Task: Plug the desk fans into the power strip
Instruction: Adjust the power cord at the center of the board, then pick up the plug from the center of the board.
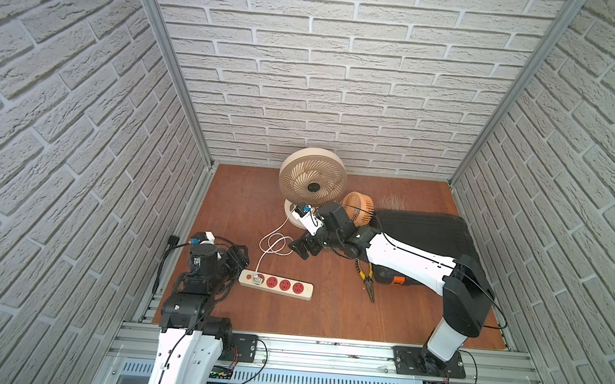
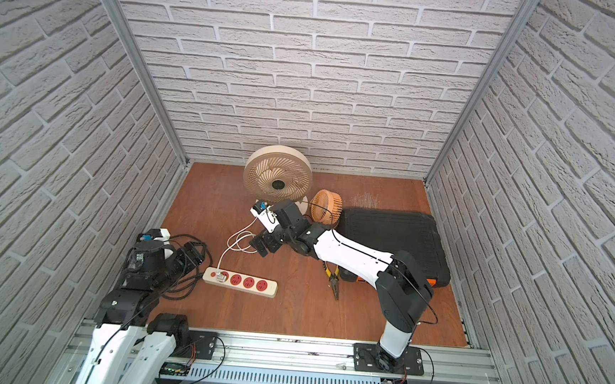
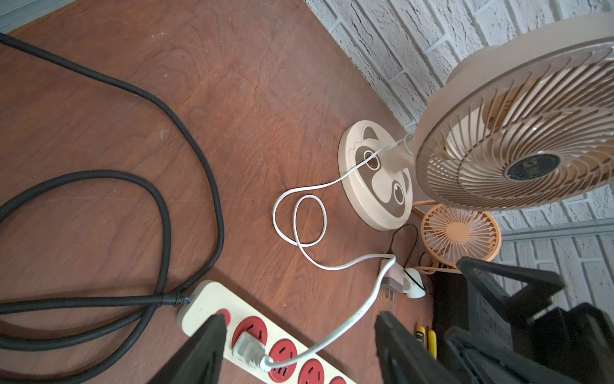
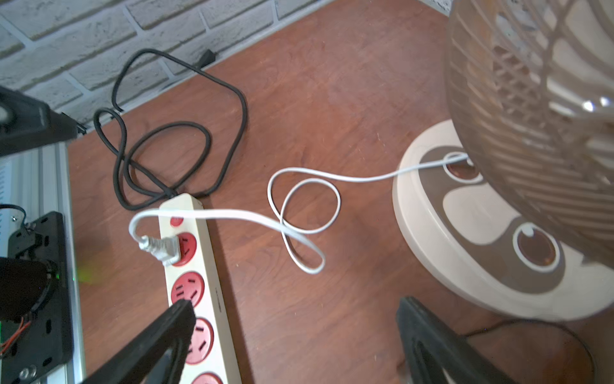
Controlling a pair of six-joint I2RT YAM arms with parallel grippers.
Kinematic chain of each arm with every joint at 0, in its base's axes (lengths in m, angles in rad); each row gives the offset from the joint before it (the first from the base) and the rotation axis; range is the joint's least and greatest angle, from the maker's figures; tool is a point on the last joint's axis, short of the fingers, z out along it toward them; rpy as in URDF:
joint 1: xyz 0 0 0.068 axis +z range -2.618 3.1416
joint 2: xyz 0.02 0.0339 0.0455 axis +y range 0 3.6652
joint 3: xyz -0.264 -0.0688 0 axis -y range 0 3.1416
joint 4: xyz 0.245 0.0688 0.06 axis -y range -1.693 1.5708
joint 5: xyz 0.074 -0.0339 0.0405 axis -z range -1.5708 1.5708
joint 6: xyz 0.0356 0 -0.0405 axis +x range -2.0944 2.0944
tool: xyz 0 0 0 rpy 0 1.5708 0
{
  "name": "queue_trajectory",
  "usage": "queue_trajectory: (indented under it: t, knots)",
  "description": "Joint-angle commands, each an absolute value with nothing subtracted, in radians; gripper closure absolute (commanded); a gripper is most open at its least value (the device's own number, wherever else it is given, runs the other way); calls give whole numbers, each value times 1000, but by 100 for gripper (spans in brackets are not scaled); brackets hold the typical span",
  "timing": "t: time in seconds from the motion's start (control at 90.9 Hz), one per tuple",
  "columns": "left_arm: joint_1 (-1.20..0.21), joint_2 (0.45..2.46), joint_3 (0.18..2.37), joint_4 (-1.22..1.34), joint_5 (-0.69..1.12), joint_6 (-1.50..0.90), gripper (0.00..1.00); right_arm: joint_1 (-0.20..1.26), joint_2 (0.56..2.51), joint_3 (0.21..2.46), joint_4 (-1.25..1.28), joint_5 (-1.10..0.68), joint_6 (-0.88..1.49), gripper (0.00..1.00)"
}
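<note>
My right gripper moves down and toward the orange fan next and closes around the beige USB adapter's body, since the adapter lies low on the tabletop.
The beige desk fan [image 1: 312, 180] [image 2: 277, 178] stands at the back of the wooden table. Its white cord [image 1: 274, 242] [image 4: 305, 199] loops forward to a grey plug [image 1: 255, 279] [image 3: 247, 349] [image 4: 162, 249]. The plug sits in the socket nearest the red button of the cream power strip [image 1: 308, 293] [image 2: 273, 290] [image 3: 206, 299] [image 4: 216, 282]. My right gripper [image 1: 300, 251] [image 2: 263, 243] [image 4: 299, 319] hangs open and empty beside the cord loop, in front of the fan base [image 4: 465, 249]. My left gripper [image 1: 239, 260] [image 2: 194, 253] [image 3: 299, 317] is open over the strip's button end, holding nothing.
A small orange fan [image 1: 357, 208] and a black case [image 1: 425, 238] lie at the right, with yellow-handled pliers [image 1: 368, 278] in front of them. The strip's black cord [image 4: 179, 133] coils at the left edge. A loose adapter plug [image 3: 395, 282] lies near the orange fan.
</note>
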State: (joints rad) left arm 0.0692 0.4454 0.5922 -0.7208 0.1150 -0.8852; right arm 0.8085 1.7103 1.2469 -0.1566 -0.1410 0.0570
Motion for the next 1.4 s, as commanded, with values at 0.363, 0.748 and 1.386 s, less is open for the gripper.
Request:
queue_trajectory:
  t: [0.363,0.748,1.386]
  knots:
    - [78,434,478,-707,49,-878,25,756,1658,1132,-295,122,336,1]
    - [140,556,410,-617,48,-873,23,732,1897,1372,-423,168,429,26]
    - [206,635,327,-507,222,-844,23,706,2154,1562,-535,256,468,27]
